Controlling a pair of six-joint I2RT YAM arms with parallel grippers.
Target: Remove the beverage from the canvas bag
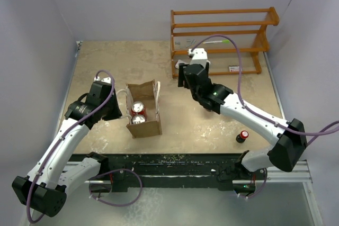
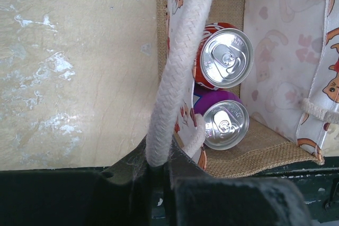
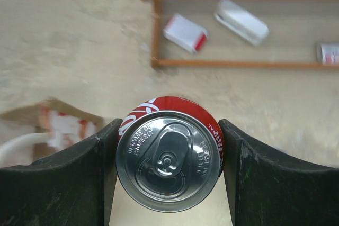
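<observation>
I will next lower my right gripper to the bare tabletop between the bag [image 1: 144,125] and the rack and let go of the red can, because the can is still hanging above the table.
The tan canvas bag [image 1: 144,125] stands upright and open at the table's left middle. A red can [image 1: 138,108] and a purple can [image 1: 139,119] stand inside it; the left wrist view shows the red can [image 2: 225,56] and the purple can [image 2: 225,124] from above. My left gripper [image 1: 119,111] is at the bag's left side, shut on a white rope handle [image 2: 170,78]. My right gripper [image 1: 185,80] is to the right of the bag, shut on a red beverage can [image 3: 169,154] and holding it above the table.
A wooden rack [image 1: 222,38] stands at the back right with small packages [image 3: 185,33] on its lowest level. A small dark object with a red top [image 1: 242,136] stands on the table at the near right. Grey walls close in the table's sides.
</observation>
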